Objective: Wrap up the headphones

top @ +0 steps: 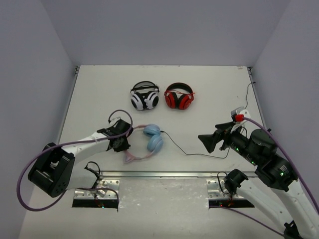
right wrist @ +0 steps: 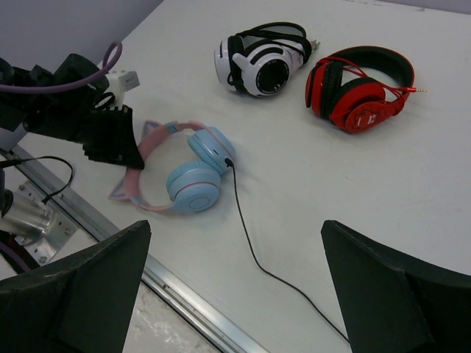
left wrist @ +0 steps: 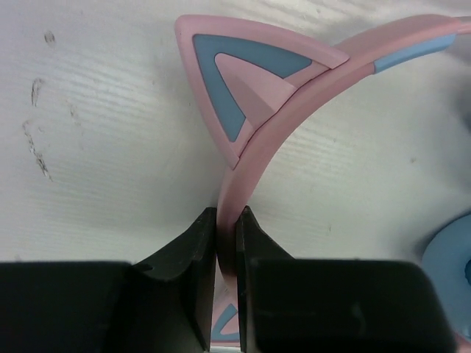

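Note:
My right gripper moves down toward the light blue ear cups next and brings its open fingers around the thin black cable (top: 194, 152), since the cable trails out from there.
The headphones (top: 153, 140) lie flat near the table's front edge, with a pink cat-eared headband (left wrist: 294, 118), light blue ear cups (right wrist: 195, 185) and a thin black cable (top: 194, 152) trailing right. My left gripper (top: 121, 145) is shut on the pink headband between the two cat ears; in the left wrist view its fingers (left wrist: 197, 250) pinch the band. My right gripper (top: 206, 141) is wide open and empty, raised above the cable (right wrist: 246, 235) to the right of the ear cups.
White-and-black headphones (top: 144, 96) and red-and-black headphones (top: 179, 96) lie side by side at the back middle of the table. A metal rail (top: 164, 175) runs along the table's front edge.

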Tool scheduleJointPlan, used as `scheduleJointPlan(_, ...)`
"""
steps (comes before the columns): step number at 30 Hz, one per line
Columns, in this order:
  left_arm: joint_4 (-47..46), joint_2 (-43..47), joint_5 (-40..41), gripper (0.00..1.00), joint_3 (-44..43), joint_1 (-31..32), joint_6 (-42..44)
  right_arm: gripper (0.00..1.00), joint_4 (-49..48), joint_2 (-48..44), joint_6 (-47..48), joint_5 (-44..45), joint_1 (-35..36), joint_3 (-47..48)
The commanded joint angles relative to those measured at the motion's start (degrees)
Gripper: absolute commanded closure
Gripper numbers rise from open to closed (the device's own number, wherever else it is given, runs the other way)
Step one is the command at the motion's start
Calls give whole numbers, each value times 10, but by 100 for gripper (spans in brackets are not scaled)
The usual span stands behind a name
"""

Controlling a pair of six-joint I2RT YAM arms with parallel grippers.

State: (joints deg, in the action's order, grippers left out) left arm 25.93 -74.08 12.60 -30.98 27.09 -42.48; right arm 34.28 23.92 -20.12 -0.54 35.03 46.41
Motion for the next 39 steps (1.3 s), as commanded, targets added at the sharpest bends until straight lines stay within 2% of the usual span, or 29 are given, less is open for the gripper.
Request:
scheduleJointPlan(1,19,79,26,99,5,40,-22,1,-50,3,1,-13,2,1)
scheduleJointPlan(3,47,172,67,99,-13,71,-28,1,-86,1,-12,-24,3,-24)
scheduleJointPlan(6,83,271,86,100,-48,100,-34,1,-136,8,-35,-44,3,-55)
scheduleJointPlan(9,127,308,95,100,-108,103,-14,1,-196,26,-44,-74,2,-89)
scheduleJointPlan(12,180,298,126,100,-192,103,48,1,-256,58,-36,-124,2,-106)
scheduleJointPlan(16,221,300,171,100,-270,103,125,1,-289,110,9,-170,2,-90)
scheduleJointPlan(21,220,350,182,100,-278,103,136,1,-272,176,69,-226,2,-32)
scheduleJointPlan(25,209,352,168,100,-272,103,150,1,-306,221,90,-336,3,-31)
scheduleJointPlan(29,199,361,152,100,-285,103,150,1,-338,269,93,-310,3,-44)
scheduleJointPlan(34,199,362,133,100,-317,103,143,2,-476,306,51,-392,3,-122)
scheduleJointPlan(35,193,361,122,100,-326,103,145,4,-532,313,27,-408,5,-136)
scheduleJointPlan(38,206,353,113,100,-358,103,149,7,-591,342,30,-397,5,-173)
scheduleJointPlan(39,209,350,110,100,-387,103,150,14,-598,350,34,-374,5,-182)
